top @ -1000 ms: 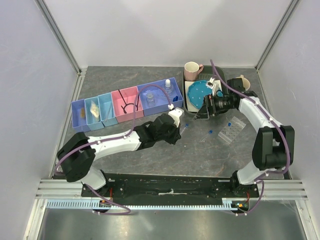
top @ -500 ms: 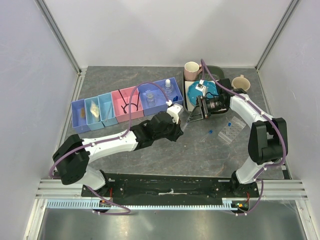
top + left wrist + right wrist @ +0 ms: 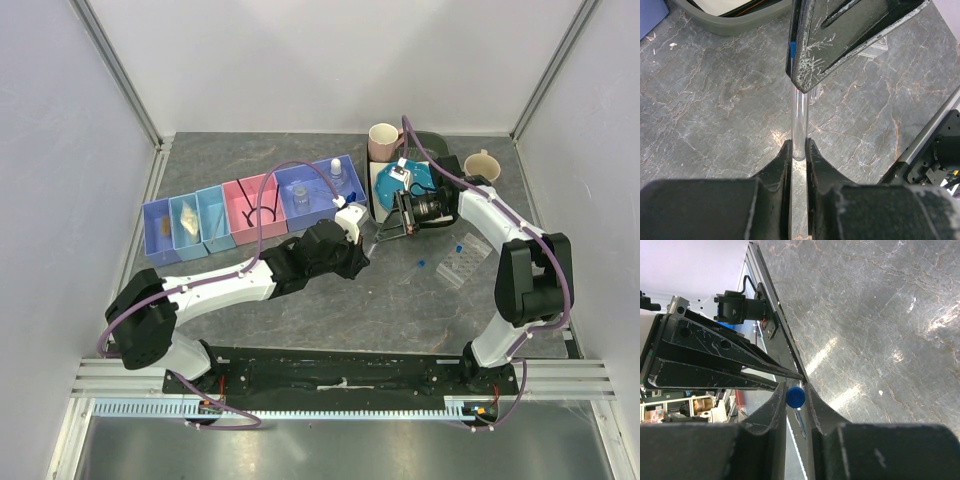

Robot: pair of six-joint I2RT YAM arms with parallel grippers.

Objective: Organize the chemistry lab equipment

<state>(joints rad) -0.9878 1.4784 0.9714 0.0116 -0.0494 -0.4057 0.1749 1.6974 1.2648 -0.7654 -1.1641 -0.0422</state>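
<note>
The tube rack (image 3: 463, 259) is below my right gripper and to its right in the top view, so my right gripper should next swing down over it to release the vial in a hole of the rack.
A blue-capped vial (image 3: 799, 120) hangs above the table between both grippers. My left gripper (image 3: 798, 147) is shut on the clear tube's closed end. My right gripper (image 3: 795, 392) is shut on its blue cap (image 3: 795, 396). In the top view the two grippers meet tip to tip, left gripper (image 3: 360, 246) and right gripper (image 3: 381, 235), just left of the blue dotted plate (image 3: 392, 183). The clear tube rack (image 3: 463, 259) lies on the table to the right. A small blue-capped tube (image 3: 421, 264) lies loose next to it.
A row of blue and pink bins (image 3: 215, 222) runs along the left; the rightmost holds a white-capped bottle (image 3: 337, 176) and a clear beaker (image 3: 301, 196). A pink mug (image 3: 383, 140) and a tan mug (image 3: 482, 163) stand at the back right.
My right gripper swung left from over the plate to the vial and shut on its cap. The left arm shifted slightly back with the tube.
</note>
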